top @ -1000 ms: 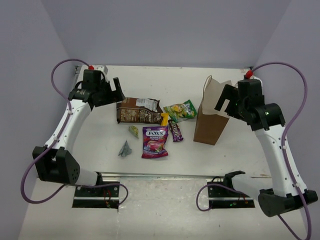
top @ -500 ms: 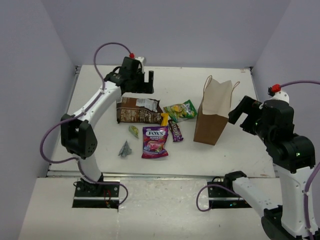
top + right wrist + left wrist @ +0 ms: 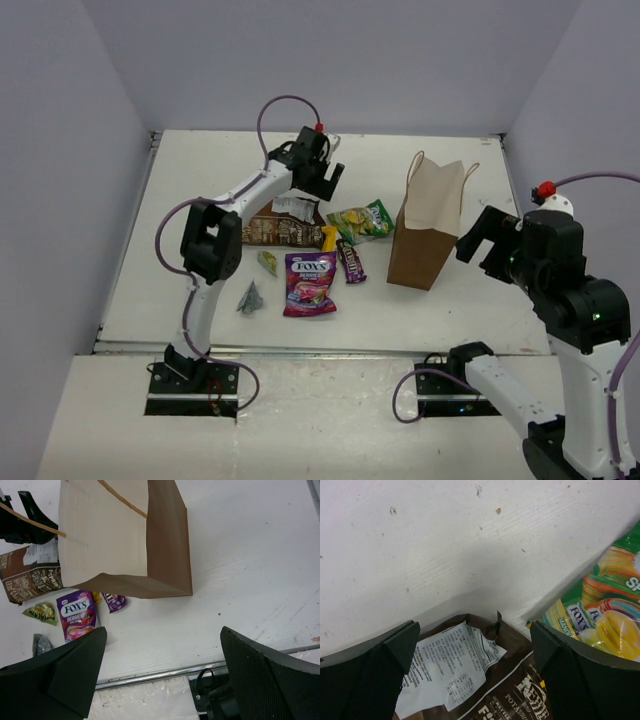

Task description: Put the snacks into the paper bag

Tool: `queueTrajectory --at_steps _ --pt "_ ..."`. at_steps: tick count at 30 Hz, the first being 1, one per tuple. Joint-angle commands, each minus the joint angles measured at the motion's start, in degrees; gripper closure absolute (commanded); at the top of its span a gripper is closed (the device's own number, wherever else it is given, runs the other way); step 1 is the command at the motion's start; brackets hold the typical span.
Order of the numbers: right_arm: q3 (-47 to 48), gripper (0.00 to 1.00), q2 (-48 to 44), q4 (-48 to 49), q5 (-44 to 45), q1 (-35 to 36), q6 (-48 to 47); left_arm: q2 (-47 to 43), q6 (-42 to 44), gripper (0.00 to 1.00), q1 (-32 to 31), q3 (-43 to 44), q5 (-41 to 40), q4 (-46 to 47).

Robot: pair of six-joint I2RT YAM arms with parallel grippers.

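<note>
My left gripper lowers onto a fold by the white label at the brown wrapper's far edge next, then closes.
The paper bag stands upright at centre right, and the right wrist view shows its pale inside. Left of it lie the snacks: the long brown wrapper, green bag, yellow bar, purple bar, purple Fox's pouch, and tiny green and grey wrappers. My left gripper is open and empty above the brown wrapper's far edge, with the green bag to its right. My right gripper is open and empty, raised right of the bag.
A metal rail runs along the table's near edge, with the arm bases and cables below it. Purple walls close in the back and both sides. The right wrist view shows its own base cable.
My left arm has swung from the far left corner rightwards to above the brown wrapper's far edge. My right arm has drawn back from the bag towards the right.
</note>
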Motion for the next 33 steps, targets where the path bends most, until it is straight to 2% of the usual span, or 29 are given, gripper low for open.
queueTrajectory --at_steps 1,13,16,19,20,22,23,28,33 --pt "2.30 0.01 1.02 -0.59 0.58 -0.29 -0.44 1.60 4.66 0.00 -0.21 4.41 -2.62 1.88" --pt "0.64 0.01 1.82 0.91 0.84 -0.38 2.11 4.77 4.93 0.01 -1.44 1.07 -5.52 1.80" --pt "-0.33 0.01 1.29 1.17 0.76 -0.29 2.64 6.34 5.45 0.05 -1.88 0.80 -7.80 1.27" --pt "-0.95 0.01 0.85 1.17 0.76 -0.29 2.99 8.28 7.19 0.23 -2.15 0.71 -10.79 0.66" --pt "-1.03 0.01 0.85 1.17 0.76 -0.29 2.99 8.64 7.21 0.37 -2.23 0.71 -11.15 0.31" --pt "-1.04 0.01 0.85 0.91 0.93 -0.29 3.08 8.90 6.34 0.73 -2.32 0.63 -13.51 -0.05" --pt "-1.04 0.01 0.85 0.74 1.02 -0.38 3.08 8.90 6.33 1.00 -2.24 0.71 -14.48 -0.22" --pt "-1.12 0.01 0.67 0.56 0.76 -0.29 3.34 4.88 1.68 1.00 -2.41 -0.34 -16.77 0.21" --pt "-1.74 0.01 0.85 0.91 -0.03 -0.29 3.34 -1.72 -1.13 1.00 -2.32 -1.05 -13.71 1.88"
